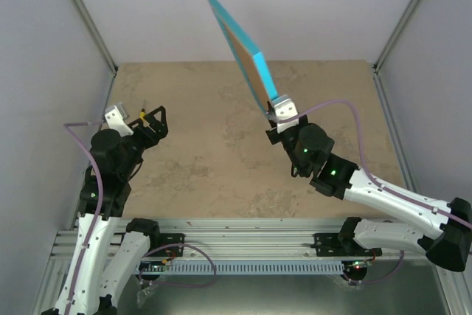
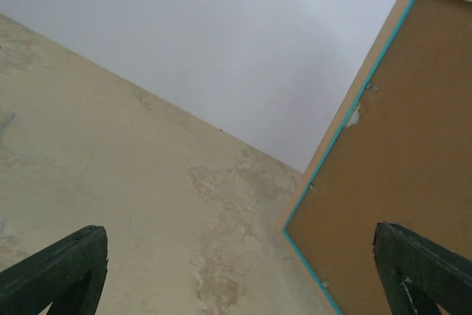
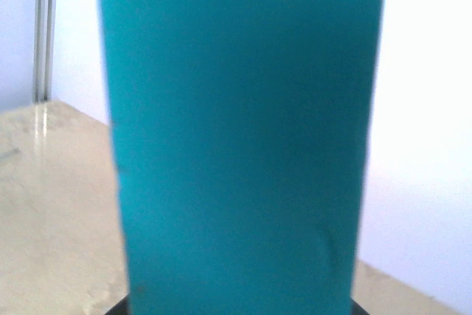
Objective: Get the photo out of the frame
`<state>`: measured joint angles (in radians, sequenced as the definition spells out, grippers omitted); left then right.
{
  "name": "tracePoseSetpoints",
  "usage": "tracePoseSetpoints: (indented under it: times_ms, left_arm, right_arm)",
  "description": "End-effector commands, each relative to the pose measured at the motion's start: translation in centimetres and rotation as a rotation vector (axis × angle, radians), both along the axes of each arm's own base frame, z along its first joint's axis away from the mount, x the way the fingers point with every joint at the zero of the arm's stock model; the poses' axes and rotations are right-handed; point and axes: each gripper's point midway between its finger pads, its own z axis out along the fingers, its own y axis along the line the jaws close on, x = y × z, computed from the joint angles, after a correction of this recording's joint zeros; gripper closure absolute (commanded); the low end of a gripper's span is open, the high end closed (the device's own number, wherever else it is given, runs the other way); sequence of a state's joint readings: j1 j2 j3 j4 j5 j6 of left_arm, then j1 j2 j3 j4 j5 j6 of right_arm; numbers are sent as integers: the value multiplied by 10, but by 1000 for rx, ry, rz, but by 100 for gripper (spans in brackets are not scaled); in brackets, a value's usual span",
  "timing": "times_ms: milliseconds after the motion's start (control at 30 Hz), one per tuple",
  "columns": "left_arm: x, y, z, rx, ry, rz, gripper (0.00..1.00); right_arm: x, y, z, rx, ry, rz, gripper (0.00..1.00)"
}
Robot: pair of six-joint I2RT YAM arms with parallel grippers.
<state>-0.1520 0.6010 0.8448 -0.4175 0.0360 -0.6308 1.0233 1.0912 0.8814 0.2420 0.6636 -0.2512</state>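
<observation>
The right gripper turns the upright frame next until its brown back faces up, then lowers the frame onto the table below.
My right gripper (image 1: 279,108) is shut on the lower edge of the turquoise frame (image 1: 242,48) and holds it upright in the air, tilted up and to the left above the table. Its brown board back edged in pale wood faces left and shows in the left wrist view (image 2: 398,167). In the right wrist view the frame's turquoise edge (image 3: 240,138) fills the middle. The photo is hidden. My left gripper (image 1: 153,117) is open and empty, high over the table's left side, apart from the frame.
The beige stone-patterned table top (image 1: 206,160) is bounded by grey walls and metal corner posts (image 1: 88,20). The arms' base rail (image 1: 243,245) runs along the near edge.
</observation>
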Motion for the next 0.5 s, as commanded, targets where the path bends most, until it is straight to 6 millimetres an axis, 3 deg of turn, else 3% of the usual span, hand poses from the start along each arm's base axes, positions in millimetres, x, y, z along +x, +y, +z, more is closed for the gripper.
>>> tracePoseSetpoints:
  times_ms: [0,200,467]
  left_arm:
    - [4,-10,2,-50,-20,-50,0]
    - [12,-21,-17,-99,34,-98,0]
    - [22,-41,-54,-208,142,-175,0]
  right_arm:
    - [-4,-33,69,522,-5,58,100]
    - [12,-67,55,853,108,67,100]
    - [36,-81,-4,1145,293,57,100]
